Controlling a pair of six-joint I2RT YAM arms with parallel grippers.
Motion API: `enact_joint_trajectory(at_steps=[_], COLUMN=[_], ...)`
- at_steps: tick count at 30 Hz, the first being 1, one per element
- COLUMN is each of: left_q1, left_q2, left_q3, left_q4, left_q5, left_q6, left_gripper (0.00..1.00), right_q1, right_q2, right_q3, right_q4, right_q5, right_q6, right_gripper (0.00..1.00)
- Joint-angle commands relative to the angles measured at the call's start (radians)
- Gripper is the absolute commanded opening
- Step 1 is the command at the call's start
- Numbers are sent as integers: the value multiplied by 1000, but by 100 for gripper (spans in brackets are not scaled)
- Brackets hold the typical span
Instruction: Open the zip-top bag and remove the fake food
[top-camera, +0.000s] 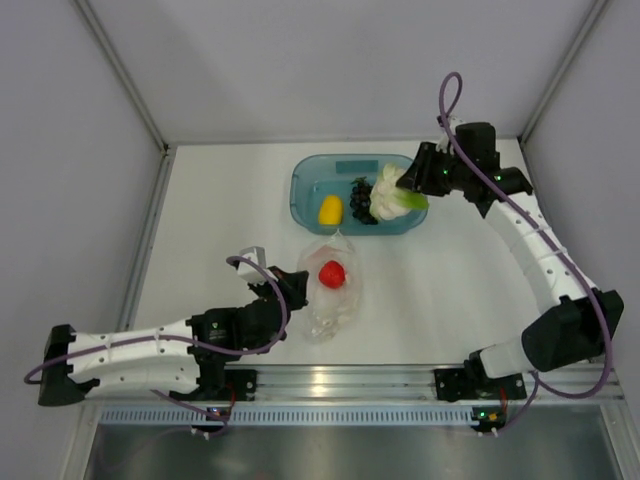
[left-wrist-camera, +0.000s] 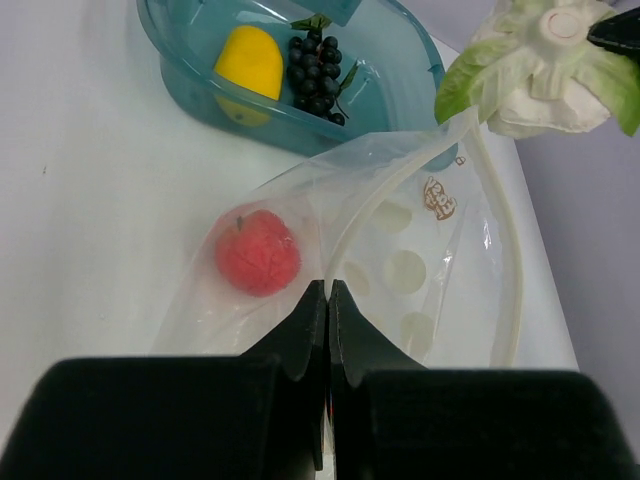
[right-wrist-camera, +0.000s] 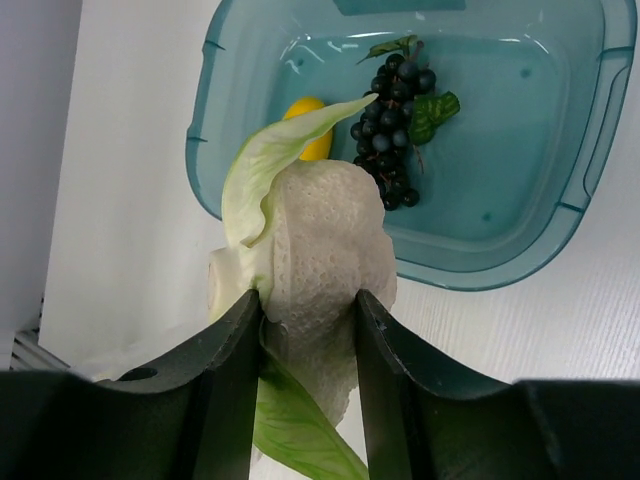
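Note:
The white cauliflower in my right gripper will go down next, away from my base, into the teal tray (top-camera: 305, 180) beside the dark grape bunch.
The clear zip-top bag (top-camera: 332, 290) lies on the white table with its mouth open, and a red apple (top-camera: 332, 273) sits inside it. My left gripper (top-camera: 298, 290) is shut on the bag's near edge; the left wrist view shows the bag (left-wrist-camera: 400, 240) and the apple (left-wrist-camera: 258, 252) just beyond my closed fingertips. My right gripper (top-camera: 408, 190) is shut on the white cauliflower with green leaves (top-camera: 388, 192) and holds it above the near right edge of the teal tray (top-camera: 305, 180). In the right wrist view the cauliflower (right-wrist-camera: 325, 260) sits between my fingers.
The teal tray (right-wrist-camera: 520, 190) holds a yellow oval fruit (top-camera: 330, 209) and a dark purple grape bunch (top-camera: 362, 200). Grey walls enclose the table on the left, back and right. A metal rail runs along the near edge.

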Motion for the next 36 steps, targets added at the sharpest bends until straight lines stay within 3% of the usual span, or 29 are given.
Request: enact_joint_trajectory(at_steps=[1,9,13,19,27,30,31,33,34,36], left_q1=[3,3,3,3,3,3,3,3,3,3], left_q2=[-26,-43,-59,-44,-4,6,9,16,21,35], left_q3=[-5,8,3,27,69,87,90,95,100,103], left_q4=[-15,-15,-17,-15,-15,-15,-15,-17,-15,-15], left_q5=[-27,-3,7,56,117,126,129,136,137,140], left_q6=[0,19,28,71,114,134,138,147,149,150], left_gripper=[0,0,0,0,0,0,0,0,0,0], right_q1=[-20,-37,-38,-37,-35,-35,-35,-35,-35,-35], right_q2=[22,206,266,354,493,520,519,510,494,479], right_q3=[61,181,159,113,125,164,171,190,196,227], right_q4=[129,102,126,247,273,243,237,214,209,174], right_q5=[-81,55,158,110,138,120,129,161,166,190], right_q6=[17,-70,-102,-101,-59,-59,-59,-64,-69,-79], right_gripper=[3,3,4,9,22,41,64,93,99,100])
